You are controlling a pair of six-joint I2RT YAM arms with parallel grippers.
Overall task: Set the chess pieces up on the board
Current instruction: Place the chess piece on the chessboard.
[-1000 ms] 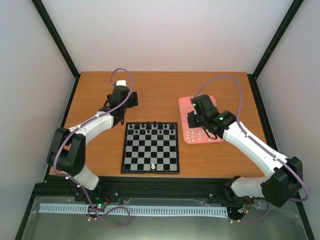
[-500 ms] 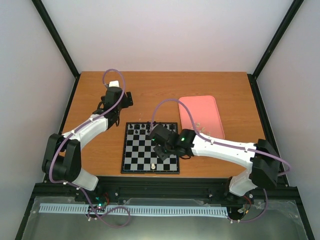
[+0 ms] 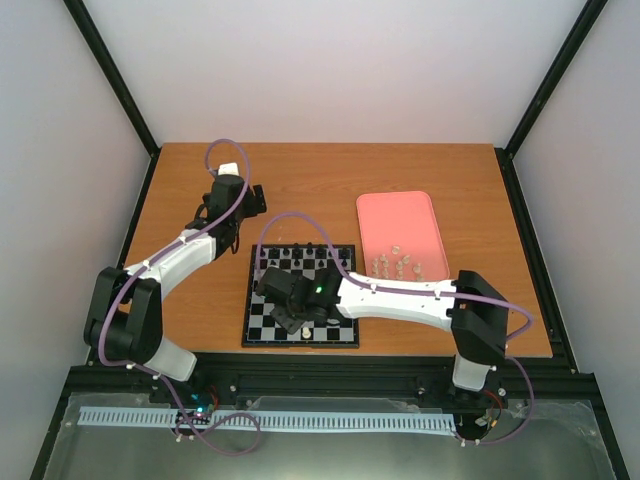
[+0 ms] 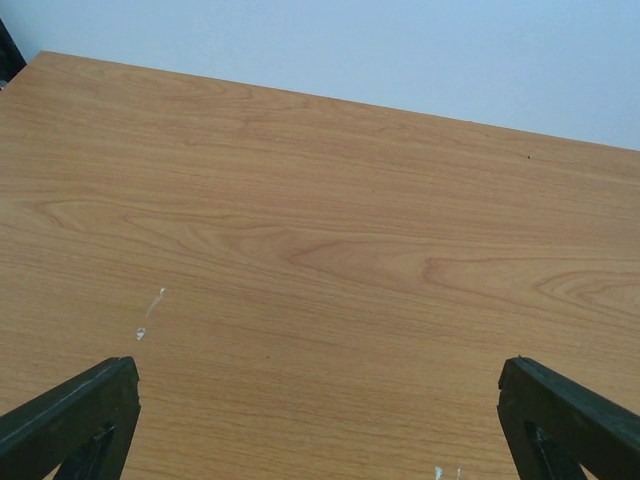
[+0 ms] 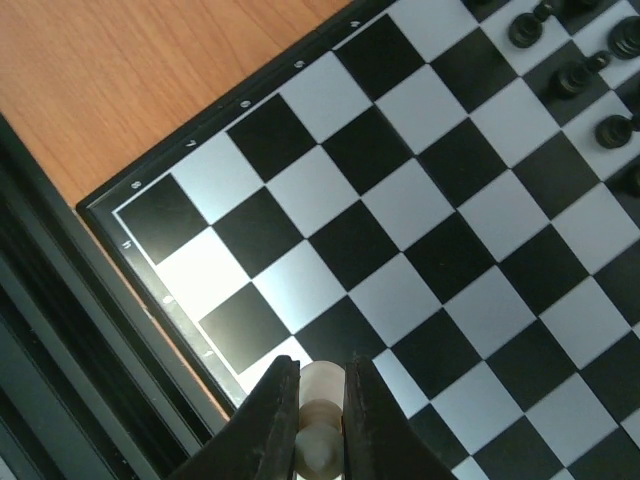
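Observation:
The piece in my right gripper comes down onto the white square (image 3: 294,337) (image 5: 279,363) below it next, beside the standing near-row piece, for release there, continuing that row.
The board (image 3: 330,312) lies at the table's middle, with black figures (image 3: 305,250) along its far row and one cream-white chess piece (image 3: 305,331) on its near row. My right gripper (image 3: 290,320) hangs over the board's near left part. In the right wrist view it (image 5: 322,385) is shut on a cream-white chess piece (image 5: 322,395), above the squares by the board's (image 5: 400,200) near edge. More cream-white pieces (image 3: 395,265) lie on the pink tray (image 3: 400,215). My left gripper (image 3: 250,197) is open and empty over bare wood (image 4: 320,250), far left of the board.
The pink tray sits right of the board. Black figures (image 5: 575,75) show at the top right of the right wrist view. The black frame rail (image 3: 300,375) runs along the table's near edge. Walls close in on both sides.
My right arm has swung from the pink tray leftward across the board to its near left part, carrying a cream-white piece. My left arm shifted slightly left early on, then stayed.

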